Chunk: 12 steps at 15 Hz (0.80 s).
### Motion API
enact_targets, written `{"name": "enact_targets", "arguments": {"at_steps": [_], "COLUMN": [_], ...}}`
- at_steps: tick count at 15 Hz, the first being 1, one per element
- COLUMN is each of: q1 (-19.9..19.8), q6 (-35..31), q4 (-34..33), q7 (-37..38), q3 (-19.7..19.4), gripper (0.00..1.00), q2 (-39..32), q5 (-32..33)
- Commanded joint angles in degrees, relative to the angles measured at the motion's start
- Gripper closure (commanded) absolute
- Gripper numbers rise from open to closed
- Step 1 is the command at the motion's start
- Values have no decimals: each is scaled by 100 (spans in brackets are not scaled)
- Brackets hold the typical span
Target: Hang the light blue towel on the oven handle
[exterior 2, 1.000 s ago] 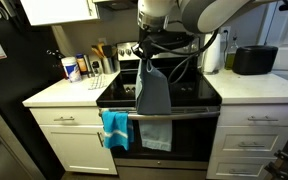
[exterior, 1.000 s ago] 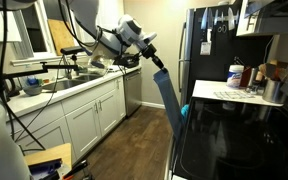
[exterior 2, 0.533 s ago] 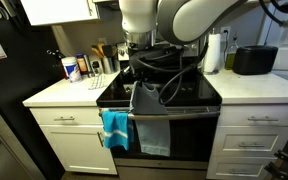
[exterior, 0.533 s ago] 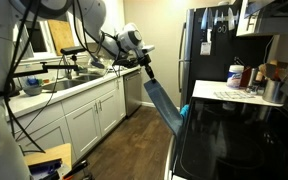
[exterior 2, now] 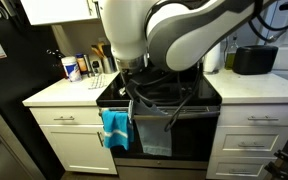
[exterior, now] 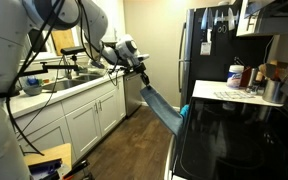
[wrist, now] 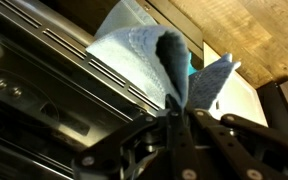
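The towel already hangs over the oven handle, so next I will move my gripper gently down and away from the stove, toward the white cabinets, to let go of the towel's folded edge.
The light blue towel [exterior: 162, 105] slants from my gripper [exterior: 141, 72] down to the front of the stove. In the front exterior view it hangs over the oven handle [exterior 2: 191, 114] as a grey-blue cloth [exterior 2: 156, 136], beside a bright turquoise towel [exterior 2: 114, 128]. My gripper shows below the arm there. In the wrist view the gripper [wrist: 178, 112] is shut on a folded edge of the light blue towel [wrist: 144, 52], and the turquoise towel [wrist: 192, 68] peeks out behind it.
A black fridge [exterior: 209, 45] stands beside the stove. White cabinets with a sink counter [exterior: 79, 100] run along the opposite wall, with a wooden floor [exterior: 134, 140] between. Bottles [exterior 2: 76, 68] and a black toaster [exterior 2: 254, 60] sit on the counters beside the stove.
My gripper has moved away from the stove and lower, still holding the towel. The towel went from hanging almost straight down to slanting towards the oven front.
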<state>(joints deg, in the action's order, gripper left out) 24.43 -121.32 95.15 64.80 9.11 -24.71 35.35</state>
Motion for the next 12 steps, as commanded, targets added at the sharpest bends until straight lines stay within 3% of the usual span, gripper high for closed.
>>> {"name": "enact_targets", "arguments": {"at_steps": [1,12], "q1": [362,1505], "q6": [279,1167], "q4": [-271,-1409], "q7": [-202,-779], "q3": [-133,-152], "gripper": [99,99], "q2": [-361,-1700], "q5": [495,1627]}}
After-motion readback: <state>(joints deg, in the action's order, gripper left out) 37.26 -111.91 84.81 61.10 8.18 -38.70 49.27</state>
